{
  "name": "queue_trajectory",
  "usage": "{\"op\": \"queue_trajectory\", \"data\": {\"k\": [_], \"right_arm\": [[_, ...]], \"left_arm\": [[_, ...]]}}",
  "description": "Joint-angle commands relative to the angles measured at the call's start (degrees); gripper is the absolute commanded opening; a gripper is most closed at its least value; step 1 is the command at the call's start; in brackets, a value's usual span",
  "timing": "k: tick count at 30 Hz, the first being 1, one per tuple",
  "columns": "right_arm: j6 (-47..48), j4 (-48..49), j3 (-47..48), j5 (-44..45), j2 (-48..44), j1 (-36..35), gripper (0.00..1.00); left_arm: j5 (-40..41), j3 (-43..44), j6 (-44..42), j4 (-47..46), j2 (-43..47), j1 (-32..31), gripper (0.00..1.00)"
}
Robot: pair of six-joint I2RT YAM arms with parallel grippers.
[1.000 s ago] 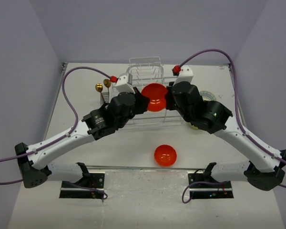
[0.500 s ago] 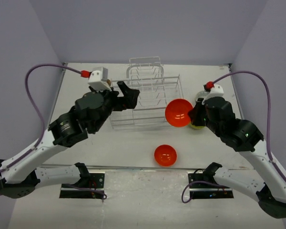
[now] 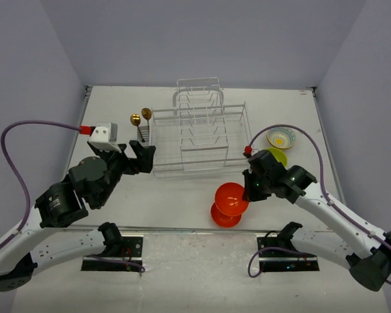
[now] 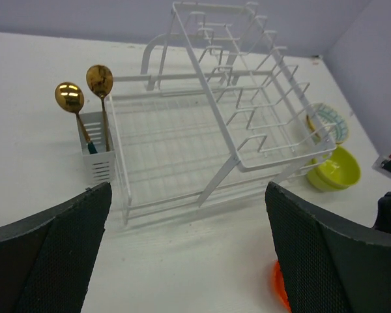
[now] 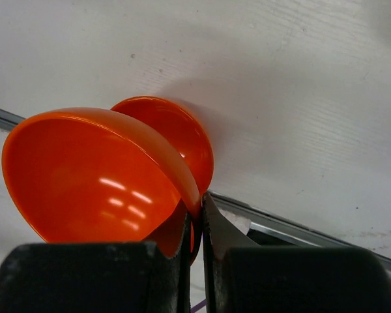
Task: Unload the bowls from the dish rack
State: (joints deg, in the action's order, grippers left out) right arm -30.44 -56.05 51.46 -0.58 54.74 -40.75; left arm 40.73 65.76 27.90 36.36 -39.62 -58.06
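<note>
My right gripper moves down and draws back next, seating the held bowl inside the second orange-red bowl (image 3: 225, 219) (image 5: 173, 135).
The white wire dish rack (image 3: 199, 134) stands mid-table, and I see no bowls in it. My right gripper (image 3: 246, 190) is shut on the rim of an orange-red bowl (image 3: 231, 195). That bowl is held tilted just over a second orange-red bowl (image 3: 223, 216) near the front edge. In the right wrist view the held bowl (image 5: 91, 176) fills the left side and the other bowl (image 5: 179, 134) shows behind it. A lime-green bowl (image 3: 278, 155) and a pale patterned bowl (image 3: 281, 137) sit right of the rack. My left gripper (image 3: 142, 156) hangs open and empty at the rack's left (image 4: 208, 130).
Two gold spoons (image 3: 141, 117) stand in a small white holder (image 4: 96, 160) on the rack's left end. A metal strip (image 5: 300, 228) runs along the table's front edge, close under the orange-red bowls. Grey walls enclose the table on three sides.
My left gripper opened, let go of the orange-red bowl and drew back to the left. My right arm carried that bowl from the rack toward the front, over the other orange-red bowl.
</note>
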Motion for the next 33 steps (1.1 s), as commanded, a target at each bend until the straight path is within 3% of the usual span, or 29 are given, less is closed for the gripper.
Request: {"op": "queue_trajectory", "data": {"k": [1, 16, 22, 33], "right_arm": [[-0.2, 4.8, -2.1, -3.3, 2.1, -0.1, 0.0], [-3.2, 7.0, -5.2, -3.7, 3.4, -2.3, 0.02], [-5.4, 9.5, -7.8, -3.2, 5.1, -2.3, 0.03], [-6.4, 11.7, -9.8, -3.8, 6.0, -3.5, 0.15]], "left_arm": [[1.3, -4.3, -3.1, 1.9, 1.2, -0.2, 1.0], [6.8, -13.6, -5.5, -4.3, 6.1, -0.2, 1.0], [7.6, -13.5, -5.9, -4.3, 6.3, -0.2, 1.0], [7.3, -14.0, -6.9, -4.2, 6.7, -0.2, 1.0]]}}
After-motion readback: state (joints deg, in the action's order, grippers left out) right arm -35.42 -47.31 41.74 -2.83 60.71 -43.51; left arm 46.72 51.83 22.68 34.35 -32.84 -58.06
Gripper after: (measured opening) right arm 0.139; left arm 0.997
